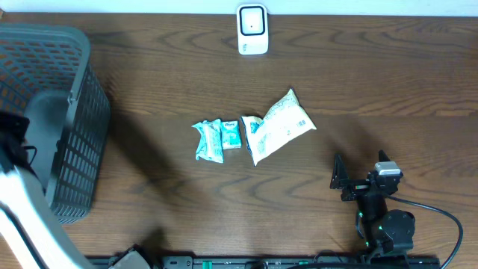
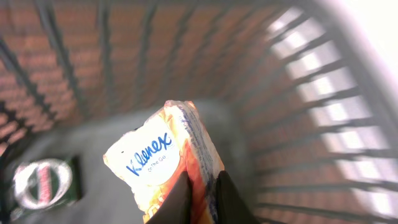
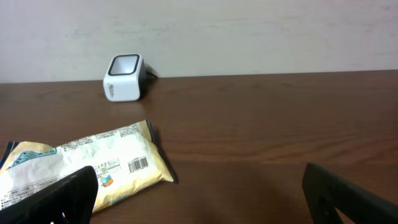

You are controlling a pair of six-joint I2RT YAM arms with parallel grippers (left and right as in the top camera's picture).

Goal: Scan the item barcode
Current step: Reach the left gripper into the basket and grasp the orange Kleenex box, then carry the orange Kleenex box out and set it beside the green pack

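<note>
I will lift the Kleenex pack up out of the basket (image 1: pixel 75 97) next with my left gripper, then lower it beside the teal packets and release it on the bare tabletop there.
In the left wrist view my left gripper (image 2: pixel 204 182) is down inside the grey mesh basket (image 2: pixel 323 106), shut on the lower edge of an orange and white Kleenex tissue pack (image 2: pixel 155 158), the item in hand. No barcode shows on the pack's visible face. In the overhead view that gripper shows blurred over the basket (image 1: pixel 75 97). The white barcode scanner (image 1: pixel 252 30) stands at the table's far edge, also seen in the right wrist view (image 3: pixel 124 77). My right gripper (image 1: pixel 340 178) hovers open at the front right, nothing between its fingers (image 3: pixel 62 199).
A pale snack bag (image 1: pixel 278 125) with a printed barcode (image 3: pixel 138 165) lies mid-table beside two teal packets (image 1: pixel 209 140). A green and white item (image 2: pixel 43 183) lies on the basket floor. My left arm (image 1: pixel 19 194) reaches into the basket from the front left.
</note>
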